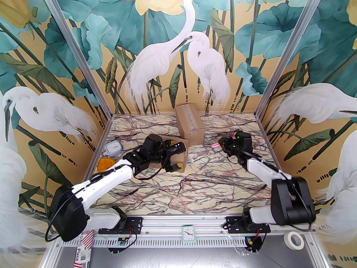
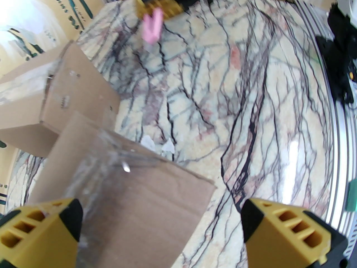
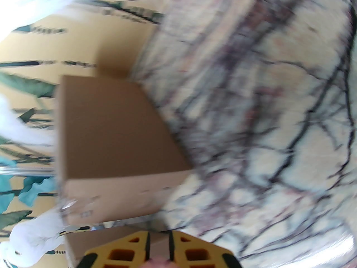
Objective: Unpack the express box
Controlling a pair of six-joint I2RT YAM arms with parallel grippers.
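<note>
The small pink object goes down with my right gripper toward the bare marble beside the far box for release next, as that clear spot lies below my gripper.
Two brown cardboard express boxes lie on the marble table. The near box [image 1: 178,156] [image 2: 125,200], with clear tape on its top, lies below my open left gripper [image 1: 178,154] [image 2: 161,219]. The far box [image 1: 189,123] [image 2: 55,93] [image 3: 111,138] lies just behind it, taped along its top. My right gripper [image 1: 222,145] [image 3: 159,247] hovers right of the far box, shut on a small pink object [image 1: 214,145] [image 2: 152,26]. The right wrist view is blurred.
A blue-grey container [image 1: 113,148] and an orange object [image 1: 105,165] sit by the left wall. Small white scraps [image 2: 156,145] lie on the table [image 1: 212,183] beside the near box. A tape roll [image 1: 294,239] and a small clock [image 1: 188,233] rest on the near rail.
</note>
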